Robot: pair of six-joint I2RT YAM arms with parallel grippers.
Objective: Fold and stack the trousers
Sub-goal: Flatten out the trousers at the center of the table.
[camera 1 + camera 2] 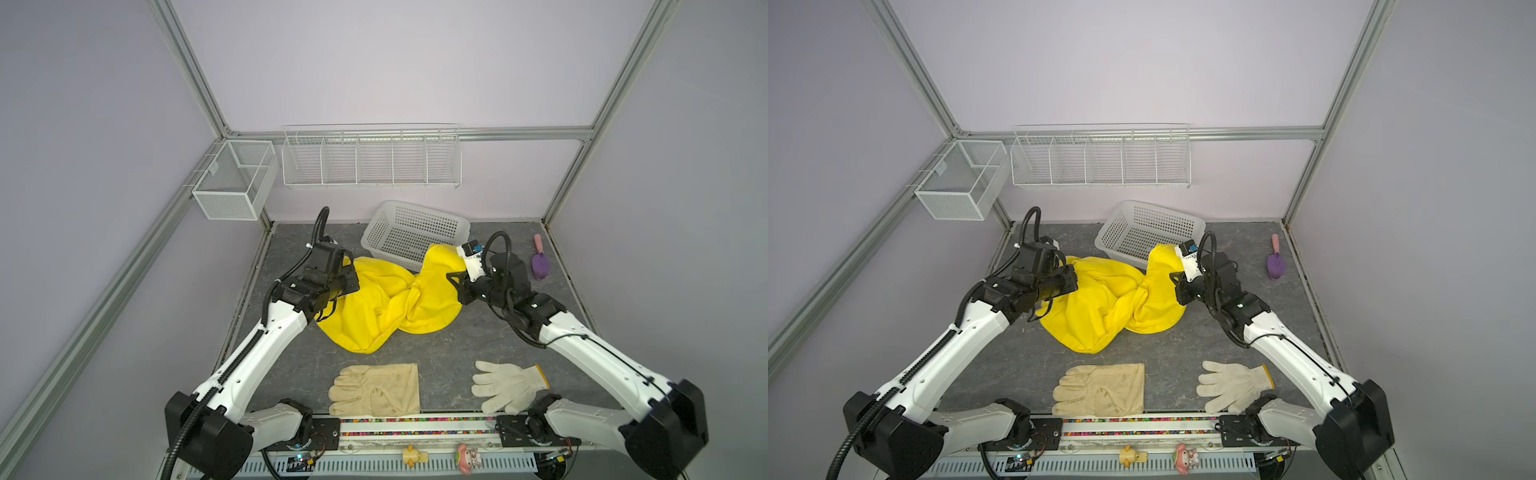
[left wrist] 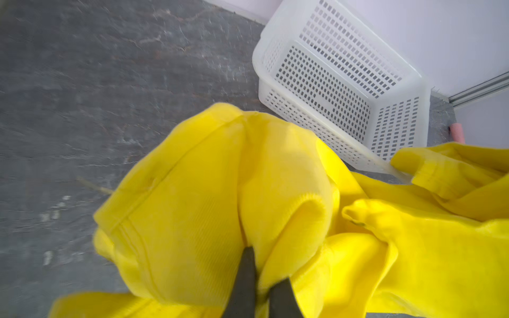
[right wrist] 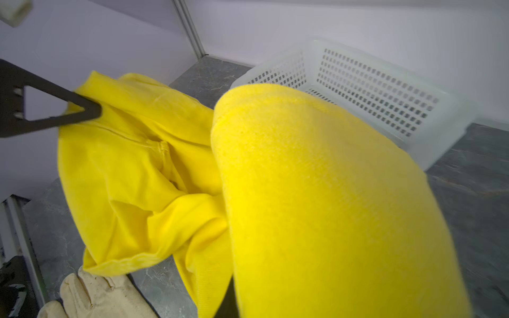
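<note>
That end of the trousers [image 1: 374, 307] still hangs raised, so my left gripper should move down toward the grey table beneath it and release the ribbed edge there.
The bright yellow trousers [image 1: 374, 307] [image 1: 1100, 307] hang twisted between my two arms, their lower folds resting on the grey table. My left gripper [image 1: 351, 272] [image 2: 265, 265] is shut on a ribbed edge of the cloth [image 2: 192, 192] at the left end. At the right end my right gripper [image 1: 453, 276] [image 1: 1173, 276] is shut on the other end and holds it raised, in front of the basket. In the right wrist view the cloth [image 3: 316, 192] covers nearly all of that gripper's jaws. A black finger [image 3: 91, 111] of the left gripper shows there too, pressed into the yellow cloth.
A white perforated basket [image 1: 415, 237] [image 2: 344, 82] lies tilted at the back, right behind the trousers. A cream leather glove [image 1: 376, 390] and a white knitted glove [image 1: 507, 384] lie near the front edge. A purple scoop [image 1: 540, 264] lies far right. Wire racks [image 1: 372, 160] hang on the wall.
</note>
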